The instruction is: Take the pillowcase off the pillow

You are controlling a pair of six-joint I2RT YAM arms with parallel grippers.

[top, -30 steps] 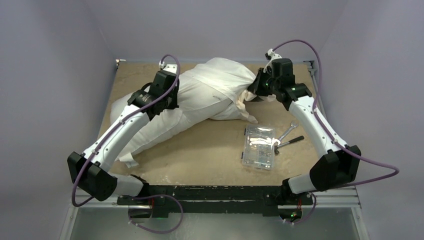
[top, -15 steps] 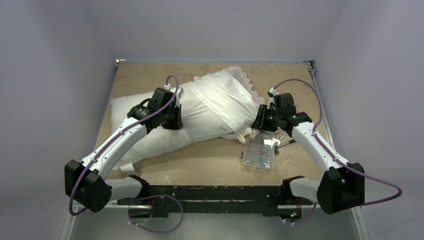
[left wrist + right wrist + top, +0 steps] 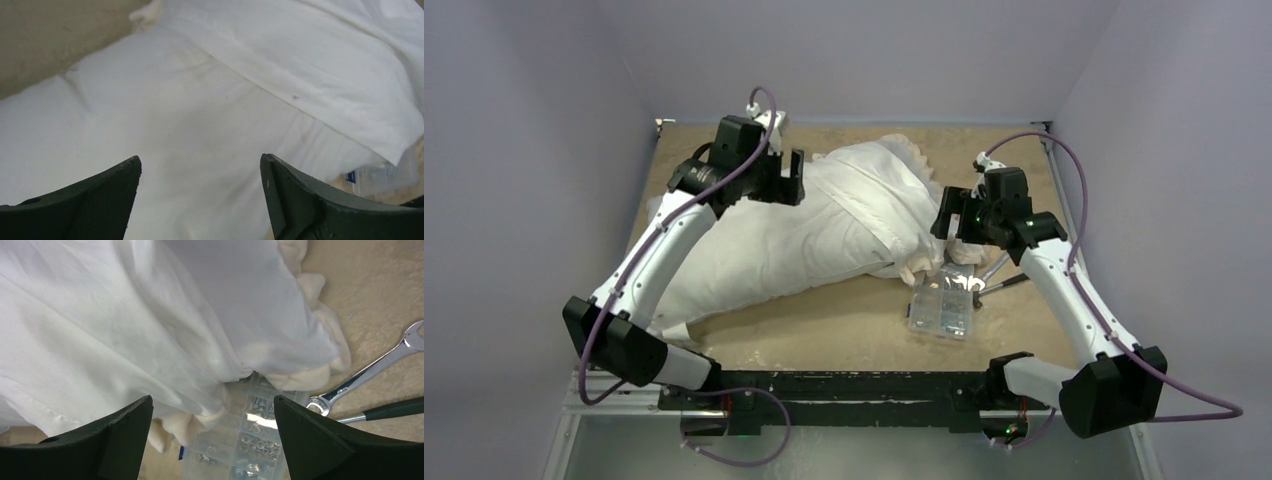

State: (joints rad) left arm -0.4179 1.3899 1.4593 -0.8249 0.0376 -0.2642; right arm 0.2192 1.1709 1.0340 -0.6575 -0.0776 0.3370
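Note:
My left gripper comes down onto the bare pillow beside the hem's far end next, as that spot lies below, where the pillowcase (image 3: 310, 65) leaves the pillow exposed.
The pillow (image 3: 734, 265) lies slantwise on the table, its plain white lower-left half bare. The pillowcase (image 3: 874, 195) covers its upper-right half, white side up, with the cream frill (image 3: 921, 265) bunched at the right end. In the left wrist view the pillowcase (image 3: 310, 65) hem crosses the pillow (image 3: 150, 115) diagonally. My left gripper (image 3: 789, 180) hovers open above the bare pillow, left of that hem, nothing between its fingers (image 3: 110, 200). My right gripper (image 3: 952, 225) hangs open over the frill corner (image 3: 305, 375), holding nothing.
A clear plastic parts box (image 3: 942, 310) sits partly under the frill at the right. Beside it lie a wrench (image 3: 370, 370) and a dark-handled tool (image 3: 395, 410). Purple walls close in the tan table (image 3: 844, 320) on three sides.
Both grippers have opened and let go of the fabric. The pillow has sunk back onto the table. My left gripper rose toward the back; my right one drew toward the near right.

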